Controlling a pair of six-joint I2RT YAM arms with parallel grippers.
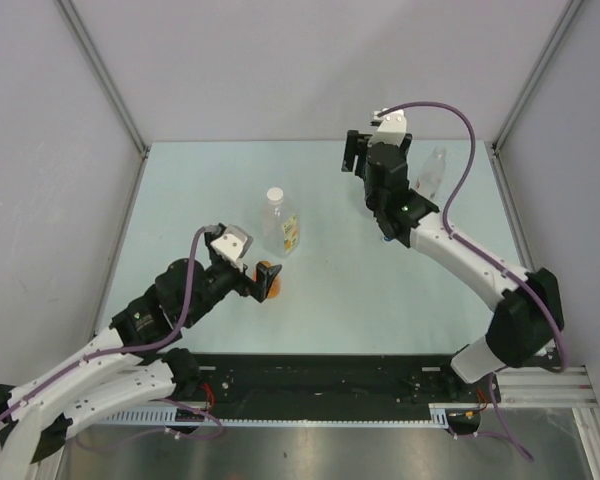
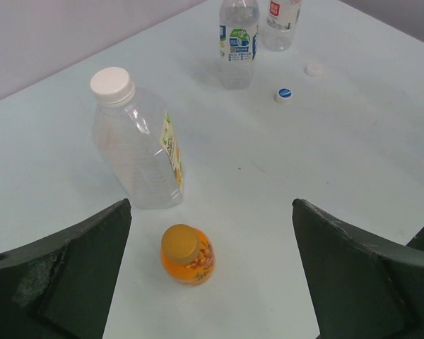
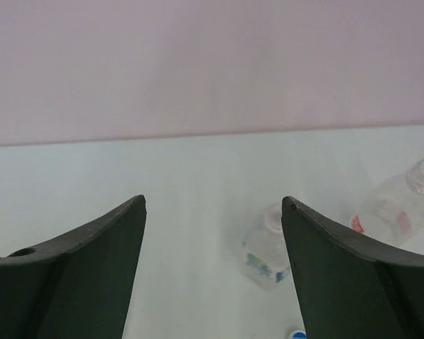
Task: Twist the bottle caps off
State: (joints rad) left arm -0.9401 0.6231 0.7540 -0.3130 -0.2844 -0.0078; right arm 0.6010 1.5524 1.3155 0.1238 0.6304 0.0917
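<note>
My right gripper is going to swing to the left in the top view next and tilt down onto the largest bottle's cap, because that bottle still has its white cap (image 1: 275, 195).
The largest bottle (image 1: 281, 228) has a yellow label and stands mid-table with its white cap (image 2: 112, 83) on. A small orange bottle (image 2: 189, 256) with a gold cap (image 2: 179, 242) stands just in front of it. My left gripper (image 2: 212, 282) is open and empty, raised well above the orange bottle without touching it. The blue-label bottle (image 2: 238, 41) and a red-label bottle (image 2: 280, 20) stand capless at the back right. A loose blue cap (image 2: 284, 94) and a loose white cap (image 2: 313, 69) lie near them. My right gripper (image 3: 212, 282) is open and empty, raised above the table near these two bottles.
Grey walls close in the table on three sides. In the top view the right arm (image 1: 450, 250) reaches over the back right, hiding the blue-label bottle; only the red-label bottle (image 1: 432, 170) shows there. The black rail (image 1: 320, 385) runs along the near edge.
</note>
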